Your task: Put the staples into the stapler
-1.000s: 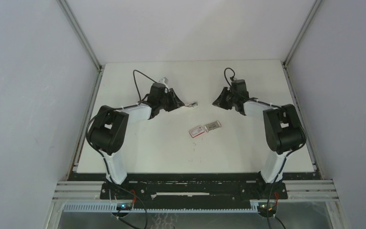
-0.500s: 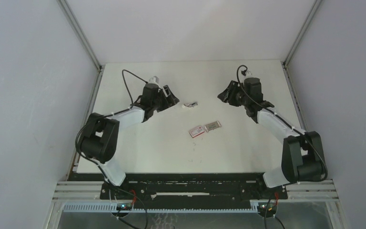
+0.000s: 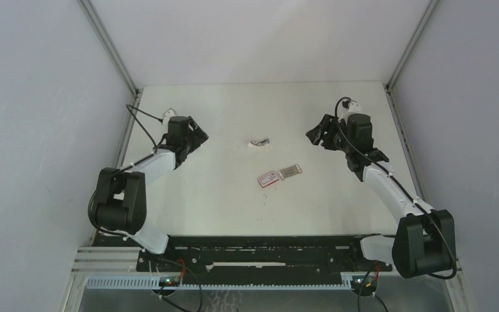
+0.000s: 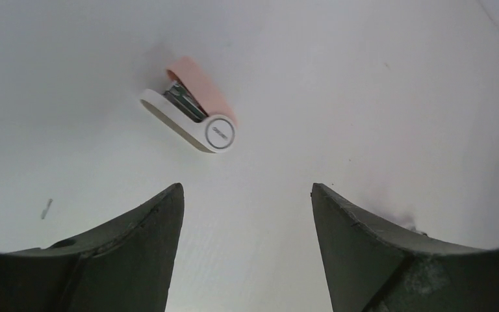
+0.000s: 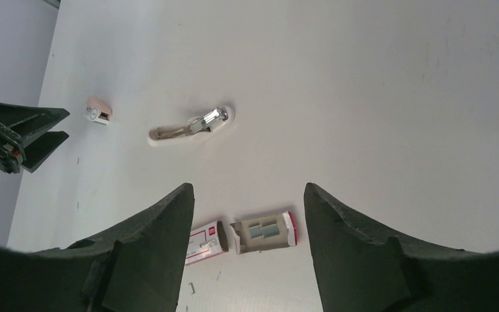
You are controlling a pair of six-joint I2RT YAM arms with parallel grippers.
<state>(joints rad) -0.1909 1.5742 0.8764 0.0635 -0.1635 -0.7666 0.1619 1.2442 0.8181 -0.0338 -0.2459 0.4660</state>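
The round logo cap (image 4: 221, 133) is the stapler's end nearest my left gripper's open fingers. My left gripper needs to move down toward the table next, then onto that cap.
A small pink-and-white stapler (image 4: 195, 107) lies on the table beyond my left gripper (image 4: 247, 188), which is open and empty. In the right wrist view it (image 5: 97, 111) lies close to the left gripper's fingers (image 5: 36, 144). A long white piece with a shiny metal rail (image 5: 191, 127) (image 3: 258, 141) lies mid-table between both arms. The staples (image 5: 264, 229) sit in their grey tray (image 3: 290, 171), slid out of the red-and-white box (image 5: 206, 243) (image 3: 268, 179). My right gripper (image 5: 247, 186) hangs open and empty above them. Seen from above, the left gripper (image 3: 195, 133) and the right gripper (image 3: 316, 133) stand far apart.
Loose single staples (image 5: 188, 286) lie on the white table (image 3: 234, 201) near the box, and one more staple (image 4: 46, 208) lies left of my left gripper. Grey walls (image 3: 39, 130) close in both sides and the back.
Both grippers have opened and drawn back from the middle, the left arm to the left, the right arm to the right. The white-and-metal piece stays where it lay.
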